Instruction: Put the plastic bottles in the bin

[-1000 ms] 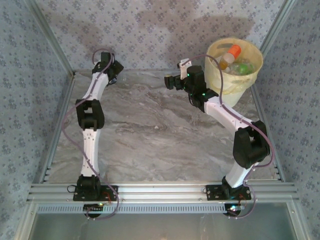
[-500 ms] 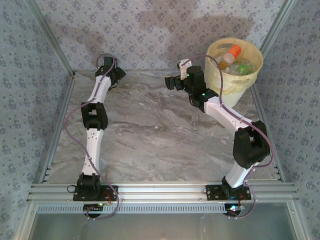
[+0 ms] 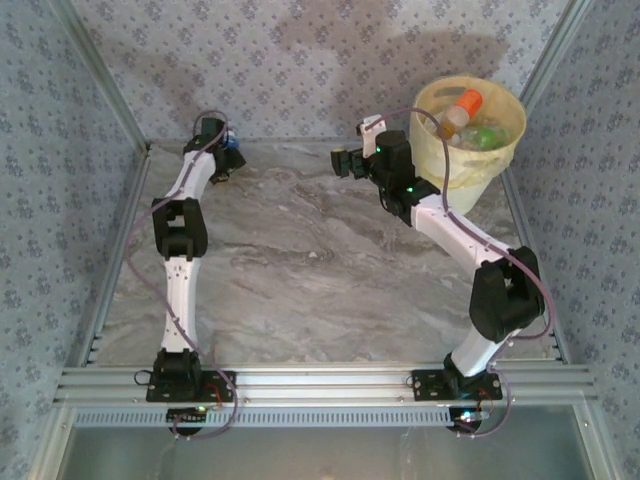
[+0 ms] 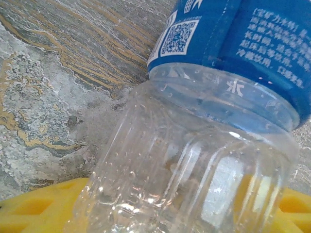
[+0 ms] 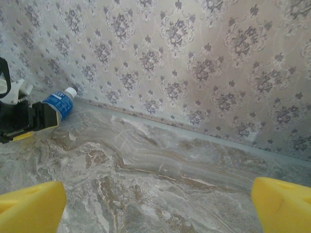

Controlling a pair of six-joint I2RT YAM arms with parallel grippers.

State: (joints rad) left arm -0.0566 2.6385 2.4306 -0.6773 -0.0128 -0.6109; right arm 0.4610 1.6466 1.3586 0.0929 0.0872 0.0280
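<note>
My right gripper is across the marble from the bottle, which is far from the bin (image 3: 440, 165), so next it will move to meet the left gripper and close on the blue label (image 3: 232, 140).
A clear bottle with a blue label (image 4: 233, 43) lies between the yellow fingers (image 4: 34, 208) of my left gripper (image 4: 165, 213), which is shut on its ribbed body. From above, that left gripper (image 3: 220, 152) sits at the table's far left corner, with the blue bottle (image 3: 233, 147) at its tip. In the right wrist view the same bottle (image 5: 59, 104), white cap toward the wall, sticks out of the left gripper (image 5: 29, 121). My right gripper (image 5: 158, 204) is open and empty over the marble, left of the cream-yellow bin (image 3: 440, 165). Several bottles (image 3: 468, 102) lie inside the bin.
Patterned walls close in the marble table (image 3: 300, 270) at the back and both sides. An aluminium rail (image 3: 320, 380) runs along the near edge by the arm bases. The bin stands in the far right corner against the wall.
The left arm has shifted at the far left corner, and the blue-labelled bottle now shows at its gripper tip. The right arm has barely moved.
</note>
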